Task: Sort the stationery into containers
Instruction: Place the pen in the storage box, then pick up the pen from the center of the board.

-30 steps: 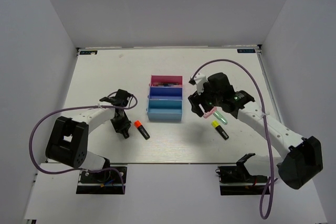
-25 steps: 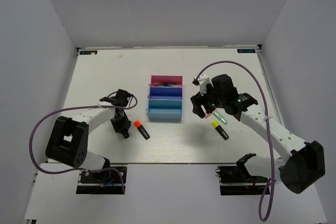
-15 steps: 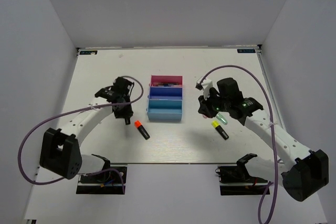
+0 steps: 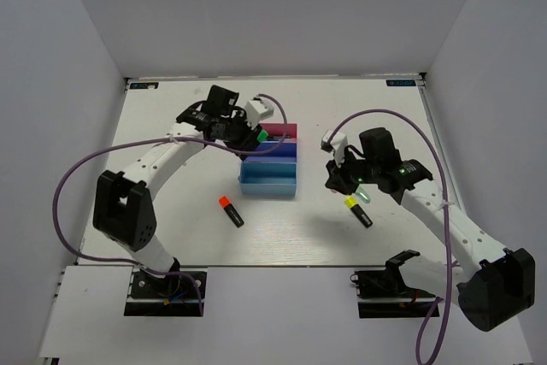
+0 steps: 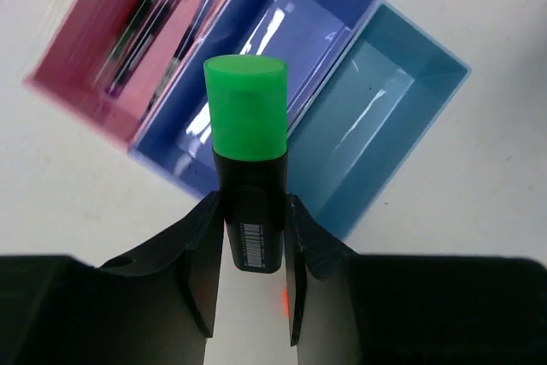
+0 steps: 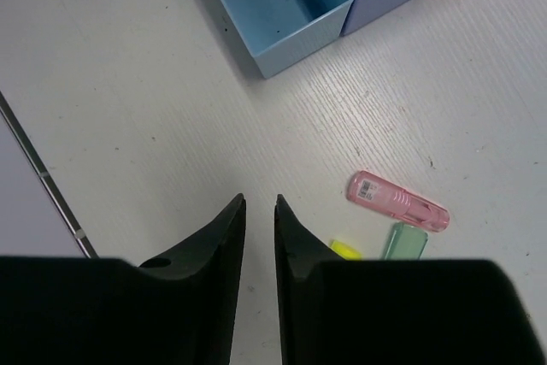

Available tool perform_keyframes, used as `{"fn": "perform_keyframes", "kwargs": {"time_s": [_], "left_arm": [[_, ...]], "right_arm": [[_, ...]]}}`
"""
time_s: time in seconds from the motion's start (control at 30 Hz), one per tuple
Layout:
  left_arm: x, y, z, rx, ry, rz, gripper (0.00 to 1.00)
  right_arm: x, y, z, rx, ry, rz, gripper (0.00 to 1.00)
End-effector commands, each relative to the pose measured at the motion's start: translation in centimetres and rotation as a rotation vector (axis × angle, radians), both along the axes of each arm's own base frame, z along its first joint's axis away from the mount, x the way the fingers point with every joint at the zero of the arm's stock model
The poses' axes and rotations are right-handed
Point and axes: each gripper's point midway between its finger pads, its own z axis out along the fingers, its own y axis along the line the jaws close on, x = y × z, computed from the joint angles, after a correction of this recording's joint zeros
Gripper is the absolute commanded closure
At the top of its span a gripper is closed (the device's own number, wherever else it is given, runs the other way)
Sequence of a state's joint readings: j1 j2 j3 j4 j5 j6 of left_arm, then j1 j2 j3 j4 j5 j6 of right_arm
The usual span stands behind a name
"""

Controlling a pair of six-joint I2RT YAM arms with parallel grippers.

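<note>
The highlighter in my left gripper needs to move farther over the dark blue tray. It should go lower and turn before I release it.
My left gripper is shut on a black highlighter with a green cap. It holds the highlighter above the row of containers. In the left wrist view the cap lies over the dark blue tray, between the pink tray, which holds slim pens, and the light blue tray. My right gripper hangs over bare table with its jaws a narrow gap apart and nothing between them. A pink marker, a mint marker and a yellow-capped highlighter lie just beside it.
An orange-capped highlighter lies on the table left of the light blue tray. White walls close in the table on the left, right and back. A purple cable loops from each arm.
My left arm has swung up from beside the orange-capped highlighter to over the trays, carrying the green-capped highlighter. My right gripper moved slightly toward the pink marker, and its jaws narrowed.
</note>
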State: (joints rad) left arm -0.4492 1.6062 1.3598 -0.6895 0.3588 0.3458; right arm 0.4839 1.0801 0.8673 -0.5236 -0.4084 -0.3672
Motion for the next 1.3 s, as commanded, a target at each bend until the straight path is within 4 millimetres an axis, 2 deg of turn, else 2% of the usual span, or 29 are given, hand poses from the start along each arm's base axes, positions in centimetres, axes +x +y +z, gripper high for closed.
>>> {"fn": "perform_keyframes", "kwargs": {"time_s": [0.0, 0.13, 0.23, 0.27, 0.3, 0.4, 0.43, 0.47, 0.53, 0.57, 0.6, 0.63, 0.73, 0.77, 0.9, 0.93, 0.97, 1.0, 1.03, 1.07, 1.1, 1.13, 1.17, 1.2, 1.23, 1.27], "left_arm": [[0.7, -3.2, 2.3, -0.015, -0.235, -0.370, 1.00], [2.1, -4.7, 1.5, 0.066, -0.399, -0.509, 1.00], [2.9, -5.4, 0.3, 0.118, -0.431, -0.550, 1.00], [3.2, -5.6, 0.6, 0.127, -0.448, -0.560, 1.00], [3.8, -5.9, -0.4, 0.144, -0.436, -0.566, 1.00], [4.6, -6.3, -1.5, 0.169, -0.425, -0.566, 0.96], [4.7, -6.5, -1.7, 0.169, -0.429, -0.568, 0.93], [4.9, -6.5, -2.7, 0.177, -0.419, -0.557, 0.89], [5.7, -6.5, -2.9, 0.180, -0.443, -0.531, 0.79], [5.3, -6.2, -3.8, 0.177, -0.420, -0.517, 0.71], [6.4, -6.4, -3.1, 0.173, -0.467, -0.485, 0.61], [6.6, -6.3, -3.0, 0.168, -0.472, -0.471, 0.53], [6.9, -5.7, -2.9, 0.149, -0.466, -0.422, 0.48], [6.8, -5.7, -2.7, 0.149, -0.466, -0.416, 0.40], [6.4, -5.5, -1.3, 0.117, -0.468, -0.373, 0.34], [6.4, -5.6, -0.2, 0.096, -0.491, -0.356, 0.34], [6.3, -5.5, 1.2, 0.079, -0.513, -0.332, 0.39], [6.0, -5.4, 1.8, 0.054, -0.481, -0.255, 0.62], [5.7, -5.2, 3.2, 0.041, -0.490, -0.208, 0.78], [5.5, -4.4, 4.7, 0.067, -0.511, -0.134, 0.91], [5.6, -3.1, 5.1, 0.075, -0.478, 0.014, 1.00], [4.3, -2.8, 6.0, 0.036, -0.418, 0.115, 1.00], [3.3, -0.8, 6.5, 0.050, -0.358, 0.294, 1.00], [2.8, 0.8, 6.6, 0.078, -0.334, 0.398, 1.00], [0.3, 2.0, 5.7, 0.014, -0.187, 0.571, 0.98], [-1.9, 4.6, 5.0, 0.068, -0.136, 0.675, 0.91]], "right_arm": [[-0.2, -0.2, 0.2, 0.013, -0.019, 0.029, 0.76], [0.1, -0.6, 0.3, 0.013, -0.025, 0.011, 0.75], [0.3, -0.8, 0.4, 0.017, -0.032, -0.001, 0.74], [0.3, -0.8, 0.6, 0.020, -0.039, 0.004, 0.74], [0.4, -0.9, 0.5, 0.019, -0.036, -0.003, 0.74], [0.4, -1.1, 0.4, 0.012, -0.034, -0.008, 0.65], [0.5, -1.2, 0.5, 0.011, -0.036, -0.013, 0.56], [0.6, -1.3, 0.5, 0.012, -0.041, -0.017, 0.51], [0.6, -1.4, 0.5, 0.015, -0.040, -0.022, 0.44], [0.6, -1.4, 0.4, 0.013, -0.036, -0.022, 0.41], [0.6, -1.4, 0.5, 0.016, -0.035, -0.023, 0.41], [0.6, -1.5, 0.4, 0.015, -0.033, -0.028, 0.41], [0.7, -1.6, 0.6, 0.022, -0.032, -0.035, 0.39], [0.8, -1.7, 0.5, 0.022, -0.032, -0.036, 0.39], [0.8, -1.8, 0.5, 0.030, -0.022, -0.045, 0.38], [0.9, -1.8, 0.5, 0.031, -0.021, -0.045, 0.38], [0.9, -2.0, 0.4, 0.029, -0.016, -0.053, 0.38], [1.1, -2.3, 0.4, 0.021, -0.019, -0.072, 0.43], [1.3, -2.5, 0.4, 0.016, -0.021, -0.089, 0.51], [1.6, -2.9, 0.1, 0.017, -0.013, -0.125, 0.68], [2.4, -3.5, -0.1, -0.004, -0.030, -0.177, 1.00], [3.1, -4.4, -0.5, -0.029, -0.021, -0.251, 1.00], [3.4, -4.8, -0.9, -0.044, -0.017, -0.282, 1.00], [3.4, -5.7, -1.7, -0.092, 0.014, -0.325, 1.00], [3.2, -6.3, -2.1, -0.115, 0.044, -0.347, 1.00], [2.8, -6.4, -2.9, -0.150, 0.105, -0.348, 1.00]]}}
